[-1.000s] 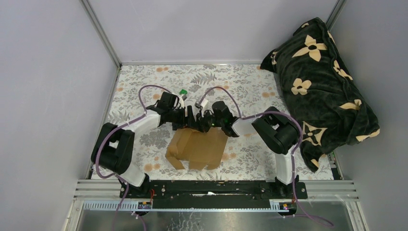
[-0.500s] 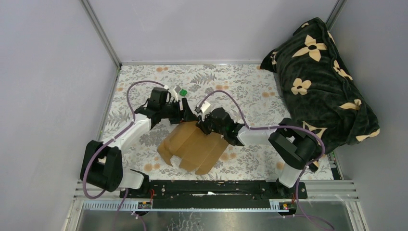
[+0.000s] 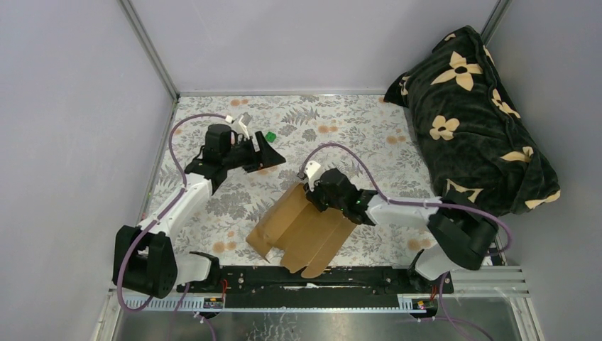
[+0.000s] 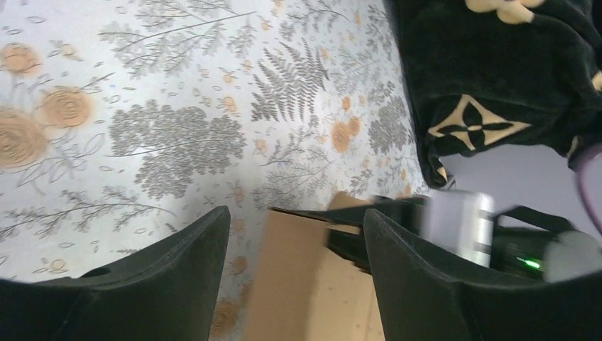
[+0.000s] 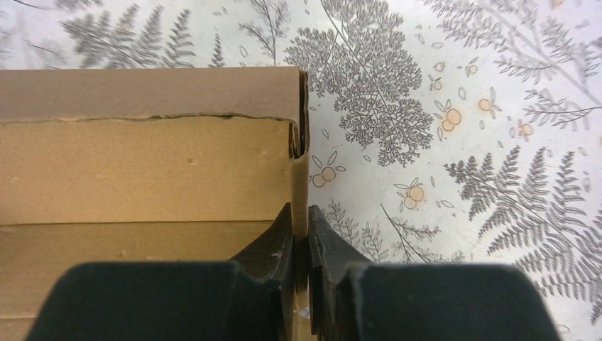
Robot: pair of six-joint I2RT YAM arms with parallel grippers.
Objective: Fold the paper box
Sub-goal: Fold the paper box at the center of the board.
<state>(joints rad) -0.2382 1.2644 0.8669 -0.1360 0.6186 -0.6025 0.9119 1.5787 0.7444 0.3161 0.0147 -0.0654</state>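
Note:
The tabletop under the sheet is below my right gripper and back from it, so next I should pull the pinched edge in that gripper back and down and let it go.
The paper box (image 3: 305, 229) is a flat brown cardboard sheet with creases and flaps, lying slanted near the table's front edge. My right gripper (image 3: 311, 190) is shut on its far edge. In the right wrist view the fingertips (image 5: 302, 234) pinch the thin edge of the cardboard (image 5: 142, 170). My left gripper (image 3: 270, 152) hovers open at the far left, apart from the sheet, with nothing between its fingers (image 4: 177, 277). In the left wrist view the cardboard (image 4: 298, 284) lies beyond the open gripper (image 4: 294, 238).
A tiny green cube (image 3: 270, 136) sits on the flowered tablecloth (image 3: 355, 128) just behind the left gripper. A dark blanket with cream flowers (image 3: 475, 114) is piled at the right. Grey walls close in the left, back and right.
The right gripper has pulled the cardboard toward the front edge and turned it. The left gripper has risen, away from the sheet.

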